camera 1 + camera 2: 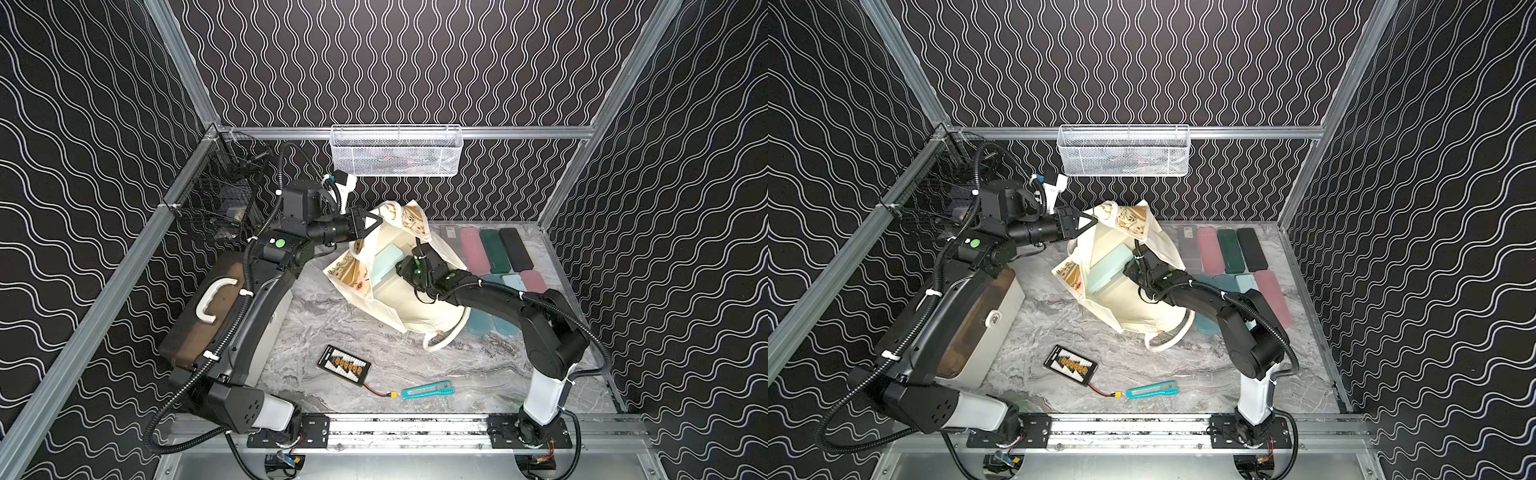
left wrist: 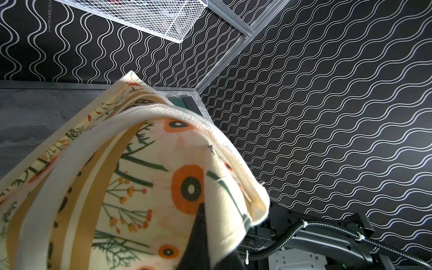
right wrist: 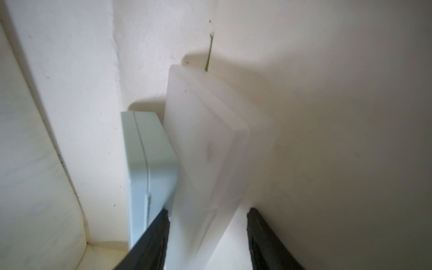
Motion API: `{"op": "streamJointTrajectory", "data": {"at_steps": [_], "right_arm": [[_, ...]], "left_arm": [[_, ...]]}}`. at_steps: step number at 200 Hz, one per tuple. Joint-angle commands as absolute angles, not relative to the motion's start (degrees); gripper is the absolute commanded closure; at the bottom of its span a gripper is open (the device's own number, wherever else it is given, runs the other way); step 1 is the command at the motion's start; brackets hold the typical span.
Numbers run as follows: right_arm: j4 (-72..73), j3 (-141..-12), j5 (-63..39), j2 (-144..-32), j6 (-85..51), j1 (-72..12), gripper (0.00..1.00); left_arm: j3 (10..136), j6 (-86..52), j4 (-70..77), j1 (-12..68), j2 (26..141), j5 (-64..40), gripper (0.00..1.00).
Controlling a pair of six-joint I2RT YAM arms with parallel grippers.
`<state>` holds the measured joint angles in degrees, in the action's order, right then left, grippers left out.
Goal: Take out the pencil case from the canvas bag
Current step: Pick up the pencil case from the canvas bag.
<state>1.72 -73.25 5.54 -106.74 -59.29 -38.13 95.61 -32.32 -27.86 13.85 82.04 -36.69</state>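
Observation:
My right gripper stays in place inside the bag and closes across the case's narrow edge next, since the frosted white pencil case stands between its open fingers.
The cream canvas bag lies tilted on the marble table with its mouth held up. My left gripper is shut on the printed rim. My right gripper reaches inside the bag. Its fingers stand open either side of a frosted white pencil case that stands on edge. One finger touches that case; the other stands just off it. A pale teal case leans beside it.
Several pencil cases lie in rows at the right, among them pink, green and black. A brown case with a white handle sits under the left arm. A connector board and a teal knife lie near the front.

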Motion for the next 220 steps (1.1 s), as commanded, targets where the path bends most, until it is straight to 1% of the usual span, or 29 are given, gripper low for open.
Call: {"op": "streamJointTrajectory", "data": {"at_steps": [1,21,36,103,154,196,220], "right_arm": [[4.40,-72.81,5.82,-106.88,-60.64,-37.79,0.44],[6.80,-71.85,5.64,-106.45,-60.65,-37.74,0.46],[8.19,-71.20,5.76,-106.09,-60.23,-37.71,0.53],[8.85,-69.30,8.24,-103.39,-57.14,-37.56,0.72],[7.78,-68.08,10.10,-100.76,-53.80,-37.62,0.78],[4.26,-67.46,12.57,-98.38,-50.55,-38.11,0.80],[2.00,-67.74,15.29,-96.89,-45.94,-39.79,0.80]], "left_arm": [[96.92,-33.29,-18.80,13.84,80.71,-40.51,1.00],[96.81,-33.47,-18.68,13.86,80.55,-40.68,1.00],[96.78,-33.75,-18.37,13.94,80.49,-40.60,1.00],[96.78,-33.14,-19.07,13.86,80.82,-39.87,1.00],[95.92,-31.25,-20.93,13.81,80.70,-37.65,1.00],[95.88,-28.67,-23.81,13.87,81.30,-35.06,1.00],[96.11,-27.01,-25.75,13.90,81.88,-32.96,1.00]]}}
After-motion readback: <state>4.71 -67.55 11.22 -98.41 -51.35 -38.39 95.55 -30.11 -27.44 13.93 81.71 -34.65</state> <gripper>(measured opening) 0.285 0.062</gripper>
